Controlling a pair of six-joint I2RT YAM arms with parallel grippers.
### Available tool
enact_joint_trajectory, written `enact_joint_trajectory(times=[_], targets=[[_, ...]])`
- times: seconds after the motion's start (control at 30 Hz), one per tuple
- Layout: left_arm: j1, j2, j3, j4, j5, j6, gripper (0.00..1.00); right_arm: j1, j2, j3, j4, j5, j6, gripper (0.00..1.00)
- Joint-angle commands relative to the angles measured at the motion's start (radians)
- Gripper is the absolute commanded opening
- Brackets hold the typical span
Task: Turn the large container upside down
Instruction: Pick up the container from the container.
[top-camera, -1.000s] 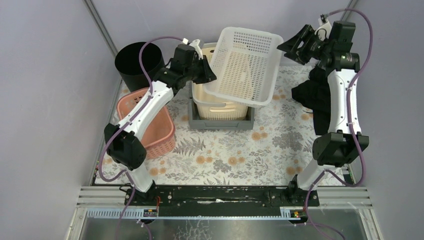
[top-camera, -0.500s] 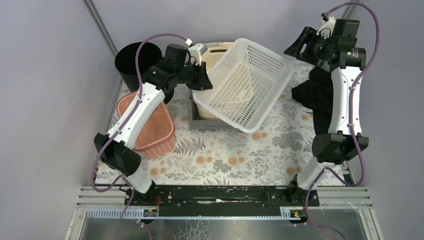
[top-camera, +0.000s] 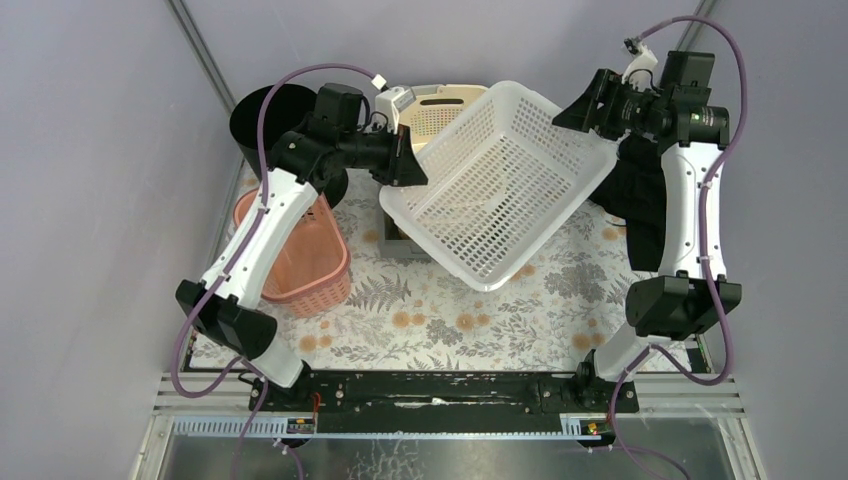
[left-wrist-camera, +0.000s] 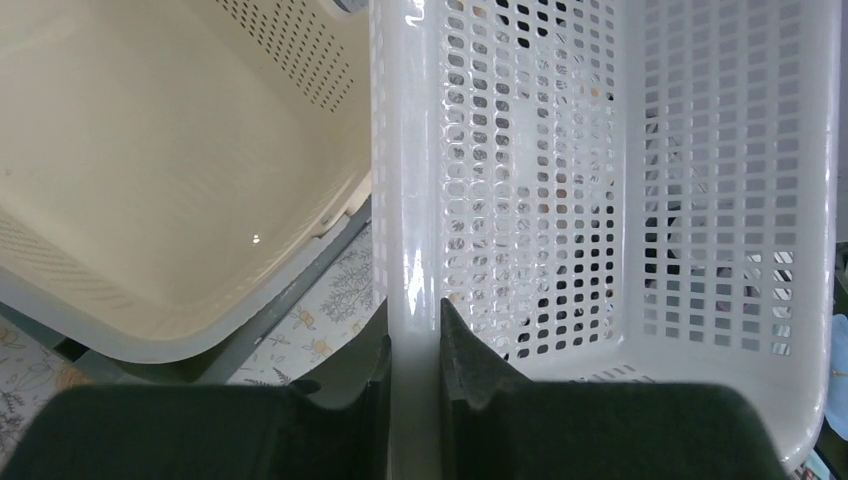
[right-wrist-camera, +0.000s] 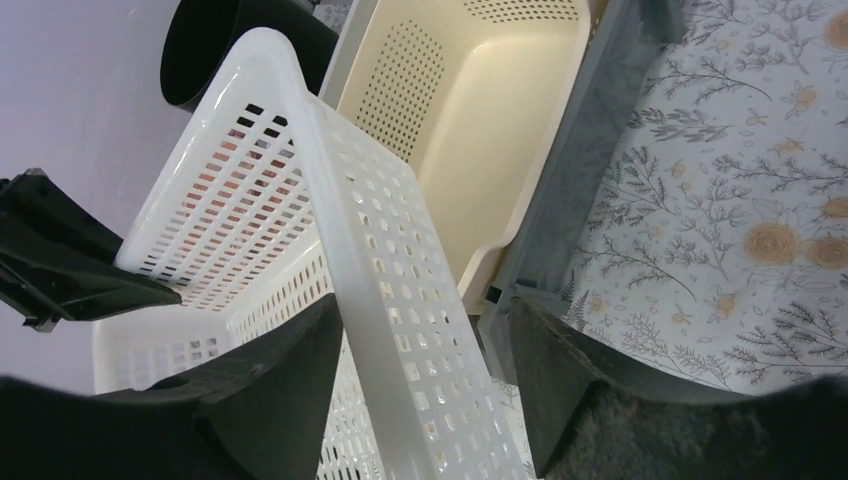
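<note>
The fingers of my right gripper are already around the opposite rim, so my left gripper will next carry the pinched rim (top-camera: 389, 200) (left-wrist-camera: 413, 262) a little toward the black bucket and let go of it in midair.
The large white perforated basket (top-camera: 500, 190) hangs tilted in the air above the mat, its opening facing up and left. My left gripper (top-camera: 412, 165) is shut on its left rim; in the left wrist view the rim (left-wrist-camera: 413, 250) runs pinched between my left gripper (left-wrist-camera: 413, 350). My right gripper (top-camera: 588, 108) is open at the basket's far right rim. In the right wrist view the basket's rim (right-wrist-camera: 370, 230) passes between the spread jaws of my right gripper (right-wrist-camera: 430, 350) without being pinched.
A cream basket (top-camera: 435, 100) sits in a grey tray (top-camera: 392, 230) behind and under the white one. A pink basket (top-camera: 300, 255) and a black bucket (top-camera: 262, 112) stand at the left. Black cloth (top-camera: 640, 200) lies at the right by the right arm.
The white basket has swung down and toward the front right, tilting further, carried by my left gripper. My right gripper now has its open jaws astride the basket's far rim.
</note>
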Motion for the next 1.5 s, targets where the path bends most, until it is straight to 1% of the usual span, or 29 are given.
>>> enact_joint_trajectory(times=[0.0, 0.1, 0.3, 0.43, 0.5, 0.57, 0.6, 0.7, 0.77, 0.8, 0.83, 0.9, 0.93, 0.97, 1.03, 1.07, 1.1, 1.13, 1.2, 1.33, 1.47], targets=[[0.006, 0.012, 0.066, 0.035, 0.084, -0.002, 0.03, 0.010, -0.058, -0.037, 0.034, -0.068, -0.005, 0.66], [0.013, 0.046, 0.109, 0.015, 0.078, -0.011, 0.03, 0.035, -0.062, -0.048, 0.016, -0.055, -0.006, 0.63], [0.024, 0.133, 0.250, -0.074, 0.116, 0.002, 0.04, 0.153, -0.044, -0.032, -0.090, 0.085, -0.072, 0.55], [0.032, 0.133, 0.256, -0.073, 0.143, -0.006, 0.04, 0.206, -0.049, -0.073, -0.121, 0.186, -0.102, 0.51], [0.036, 0.125, 0.248, -0.064, 0.159, -0.012, 0.04, 0.226, -0.049, -0.087, -0.142, 0.260, -0.117, 0.49], [0.042, 0.114, 0.235, -0.047, 0.184, -0.022, 0.04, 0.238, -0.052, -0.102, -0.150, 0.303, -0.126, 0.48], [0.045, 0.109, 0.231, -0.039, 0.196, -0.025, 0.04, 0.243, -0.052, -0.107, -0.153, 0.317, -0.130, 0.46], [0.055, 0.102, 0.228, -0.028, 0.228, -0.030, 0.04, 0.251, -0.048, -0.113, -0.157, 0.321, -0.129, 0.37], [0.065, 0.100, 0.229, -0.027, 0.247, -0.027, 0.04, 0.263, -0.046, -0.111, -0.165, 0.315, -0.132, 0.34], [0.072, 0.101, 0.230, -0.025, 0.252, -0.026, 0.05, 0.268, -0.047, -0.112, -0.166, 0.300, -0.133, 0.30], [0.082, 0.103, 0.232, -0.022, 0.258, -0.030, 0.05, 0.271, -0.048, -0.115, -0.165, 0.279, -0.133, 0.23], [0.098, 0.114, 0.242, -0.018, 0.262, -0.038, 0.08, 0.278, -0.053, -0.123, -0.160, 0.231, -0.126, 0.02], [0.106, 0.118, 0.248, -0.012, 0.260, -0.045, 0.10, 0.279, -0.056, -0.127, -0.157, 0.220, -0.122, 0.00], [0.114, 0.124, 0.251, -0.005, 0.250, -0.055, 0.16, 0.280, -0.059, -0.128, -0.157, 0.219, -0.120, 0.00], [0.124, 0.134, 0.259, -0.002, 0.228, -0.064, 0.40, 0.280, -0.063, -0.120, -0.163, 0.254, -0.115, 0.00], [0.130, 0.135, 0.261, 0.000, 0.220, -0.068, 0.50, 0.280, -0.063, -0.109, -0.168, 0.279, -0.111, 0.00], [0.137, 0.136, 0.261, 0.004, 0.211, -0.073, 0.56, 0.280, -0.061, -0.089, -0.178, 0.298, -0.106, 0.00], [0.144, 0.135, 0.259, 0.008, 0.208, -0.075, 0.61, 0.280, -0.055, -0.062, -0.188, 0.317, -0.101, 0.00], [0.172, 0.126, 0.252, 0.028, 0.218, -0.082, 0.64, 0.280, -0.039, 0.005, -0.209, 0.351, -0.079, 0.00], [0.236, 0.125, 0.260, 0.107, 0.254, -0.159, 0.69, 0.279, 0.038, 0.225, -0.285, 0.425, -0.048, 0.00], [0.274, 0.126, 0.263, 0.167, 0.280, -0.219, 0.73, 0.280, 0.039, 0.306, -0.292, 0.543, -0.032, 0.00]])
